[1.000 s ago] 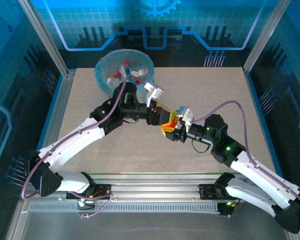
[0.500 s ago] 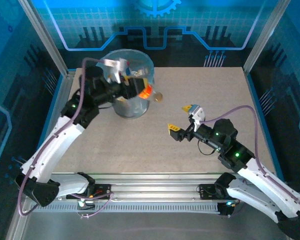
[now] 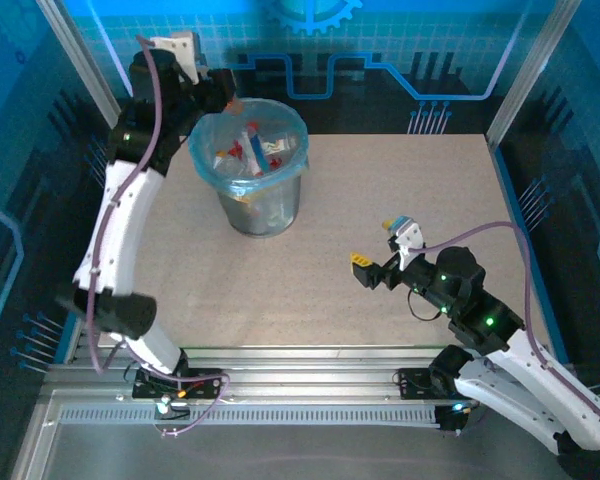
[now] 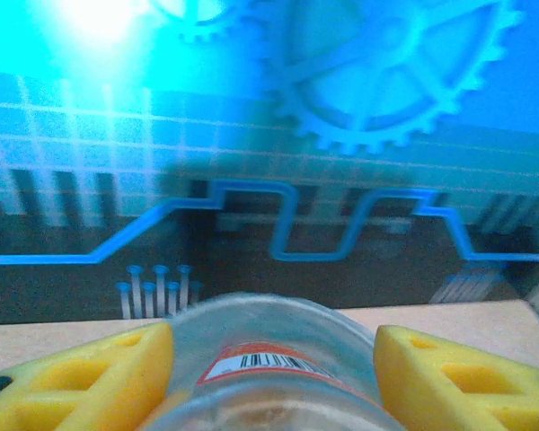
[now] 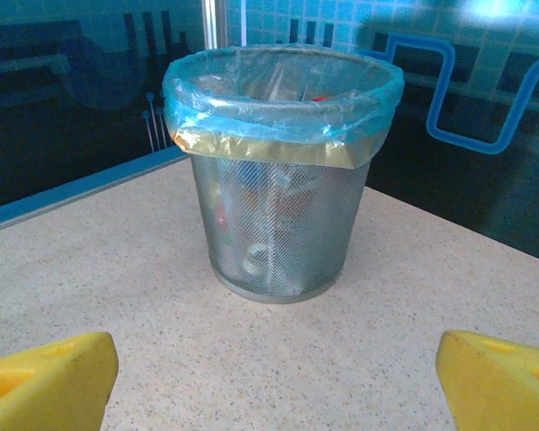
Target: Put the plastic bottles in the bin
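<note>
I will next bring the clear bottle in my left gripper over the rim of the bin, and then I will tilt the bottle down.
The grey mesh bin (image 3: 263, 208), lined with a light-blue bag, stands at the back left of the table and holds several plastic bottles (image 3: 250, 148). My left gripper (image 3: 220, 98) is raised high behind the bin's left rim. It is shut on a clear bottle (image 4: 269, 359) with a red barcode label, held between the yellow fingers (image 4: 90, 377). Its orange end (image 3: 234, 103) sticks out toward the bin. My right gripper (image 3: 380, 243) hovers low over the table right of centre, open with nothing in it, and faces the bin (image 5: 283, 171).
Bare speckled tabletop (image 3: 400, 180) stretches between the bin and the right gripper. Metal frame posts (image 3: 90, 70) and blue panel walls close in the table's left, right and back sides.
The left arm carried the bottle from the table's centre up and back, to behind the bin's left rim. The right gripper let go and drew back to the right, now open.
</note>
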You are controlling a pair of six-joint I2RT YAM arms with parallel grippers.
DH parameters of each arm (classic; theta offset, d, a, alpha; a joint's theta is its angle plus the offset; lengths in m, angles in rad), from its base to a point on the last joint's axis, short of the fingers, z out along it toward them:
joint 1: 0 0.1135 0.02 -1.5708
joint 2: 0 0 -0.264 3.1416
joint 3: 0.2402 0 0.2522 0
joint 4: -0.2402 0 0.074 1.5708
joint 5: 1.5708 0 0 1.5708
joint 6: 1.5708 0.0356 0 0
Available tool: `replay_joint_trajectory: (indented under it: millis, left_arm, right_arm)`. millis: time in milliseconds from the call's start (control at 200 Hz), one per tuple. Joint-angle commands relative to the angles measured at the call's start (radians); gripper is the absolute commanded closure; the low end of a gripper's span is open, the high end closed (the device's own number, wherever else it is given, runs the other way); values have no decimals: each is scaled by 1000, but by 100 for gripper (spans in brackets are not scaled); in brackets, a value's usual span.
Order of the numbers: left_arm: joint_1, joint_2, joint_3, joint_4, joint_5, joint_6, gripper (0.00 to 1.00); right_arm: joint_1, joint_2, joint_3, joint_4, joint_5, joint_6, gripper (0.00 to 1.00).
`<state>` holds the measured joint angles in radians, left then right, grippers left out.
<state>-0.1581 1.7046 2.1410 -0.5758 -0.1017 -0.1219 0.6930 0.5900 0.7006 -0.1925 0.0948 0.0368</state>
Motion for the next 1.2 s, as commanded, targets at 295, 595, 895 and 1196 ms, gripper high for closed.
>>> replay_joint_trajectory:
  millis: [295,595,895,1196]
  left_arm:
    - [40,256,165,-224,-52,126,63]
    - [40,258,152,-240,-21,111,15]
    - [40,208,105,-208,2,103,28]
    - [40,199,-85,-155,19,99,39]
  right_arm:
    - [7,6,53,-63,13,-14,7]
    - [6,17,58,-71,11,-1,7]
    - [6,38,63,-65,6,10,7]
    - [6,60,72,-81,-1,43,7]
